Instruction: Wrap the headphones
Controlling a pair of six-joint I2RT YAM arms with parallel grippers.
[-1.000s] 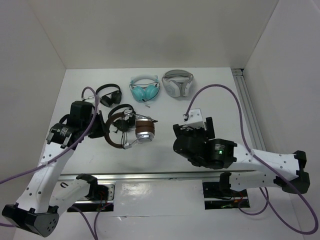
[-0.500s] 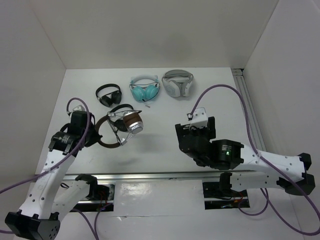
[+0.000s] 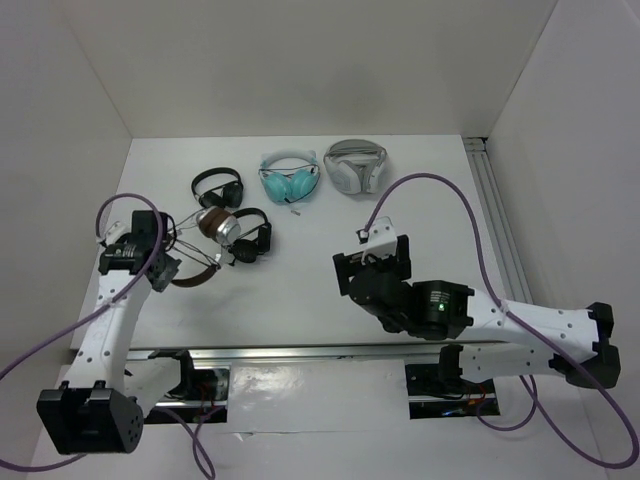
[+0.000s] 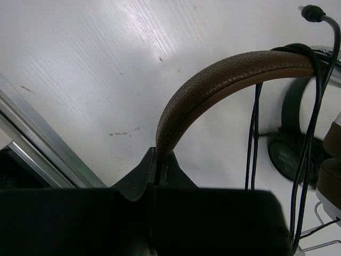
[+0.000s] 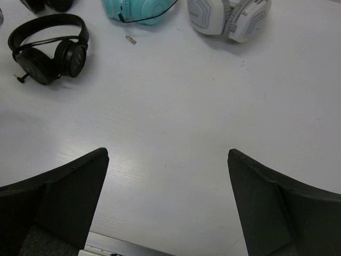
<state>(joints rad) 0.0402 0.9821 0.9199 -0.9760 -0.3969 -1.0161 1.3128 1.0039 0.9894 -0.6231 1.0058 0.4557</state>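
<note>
My left gripper should next move down to the left in the top view, onto bare tabletop, and let go of the headband, because the headphones (image 3: 214, 227) overhang the small black pair.
The headphones (image 3: 214, 227) hang lifted at the left of the table, brown ear pad and silver cup facing up. My left gripper (image 3: 166, 266) is shut on their dark brown headband (image 4: 224, 80); in the left wrist view the fingers (image 4: 160, 162) pinch the band's lower end. The thin black cable (image 4: 254, 133) is looped over the band and hangs down, with its plug (image 4: 311, 12) sticking out at the top. My right gripper (image 3: 372, 262) stands wide open over bare table right of centre, nothing between its fingers (image 5: 74, 181).
One small black pair (image 3: 252, 238) lies right beside the held headphones, and another (image 3: 218, 188) behind it. A teal pair (image 3: 290, 178) and a white-grey pair (image 3: 355, 165) lie at the back. A tiny plug piece (image 5: 130, 39) lies loose. A metal rail (image 3: 300, 352) runs along the near edge.
My left arm has swung left and back, carrying the headphones from the table's middle to beside the black pair. The right gripper has shifted slightly left, still open.
</note>
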